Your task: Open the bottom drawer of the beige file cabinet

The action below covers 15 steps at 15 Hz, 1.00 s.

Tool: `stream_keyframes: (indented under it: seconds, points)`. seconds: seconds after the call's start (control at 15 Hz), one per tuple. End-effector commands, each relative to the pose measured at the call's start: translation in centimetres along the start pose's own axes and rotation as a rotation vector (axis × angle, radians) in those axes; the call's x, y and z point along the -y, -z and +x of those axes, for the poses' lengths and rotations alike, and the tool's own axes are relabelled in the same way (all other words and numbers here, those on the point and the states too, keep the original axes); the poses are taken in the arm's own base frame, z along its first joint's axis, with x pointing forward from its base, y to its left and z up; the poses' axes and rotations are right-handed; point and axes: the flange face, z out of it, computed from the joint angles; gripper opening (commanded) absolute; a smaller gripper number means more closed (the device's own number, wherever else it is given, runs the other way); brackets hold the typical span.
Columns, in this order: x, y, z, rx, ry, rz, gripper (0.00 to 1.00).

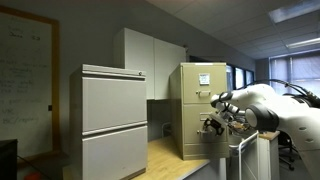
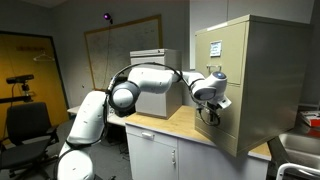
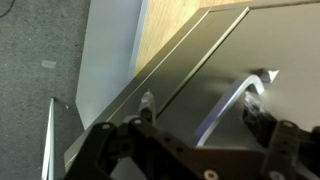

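Note:
The silver pull lies slantwise between my gripper's open fingers, so my gripper will next shift slightly at the drawer front and close on the pull.
The beige file cabinet [image 1: 203, 105] stands on a wooden countertop and also shows in an exterior view [image 2: 255, 75], with a white paper on its upper front. Its bottom drawer [image 2: 216, 128] looks flush with the cabinet front. In the wrist view the drawer front [image 3: 185, 60] fills the right and lower part of the frame, with the silver pull [image 3: 238, 98] running slantwise. My gripper [image 3: 200, 102] is open, one finger on each side of the pull, close to the drawer front. In both exterior views the gripper [image 1: 215, 122] [image 2: 212, 106] is right at the lower front of the cabinet.
A wider light-grey cabinet [image 1: 113, 120] stands on the wooden countertop [image 2: 165, 124]. The countertop edge [image 3: 165, 45] and grey carpet [image 3: 45, 60] show below the drawer. A whiteboard [image 2: 120, 45] and an office chair [image 2: 25, 125] stand behind the arm.

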Motion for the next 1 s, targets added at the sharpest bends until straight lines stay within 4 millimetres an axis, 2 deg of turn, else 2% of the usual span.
stream_keyframes:
  seconds: [0.0, 0.13, 0.27, 0.53, 0.93]
  points:
    - [1.9, -0.3, -2.0, -0.032, 0.035, 0.093, 1.0]
    - [2.8, -0.3, -2.3, -0.053, 0.067, 0.08, 1.0]
    - [2.9, -0.8, -2.5, -0.055, 0.08, 0.054, 1.0]
    - [1.0, -2.5, -1.9, -0.065, 0.068, -0.028, 1.0]
    - [-1.0, -1.6, -0.7, -0.085, -0.003, -0.034, 1.0]
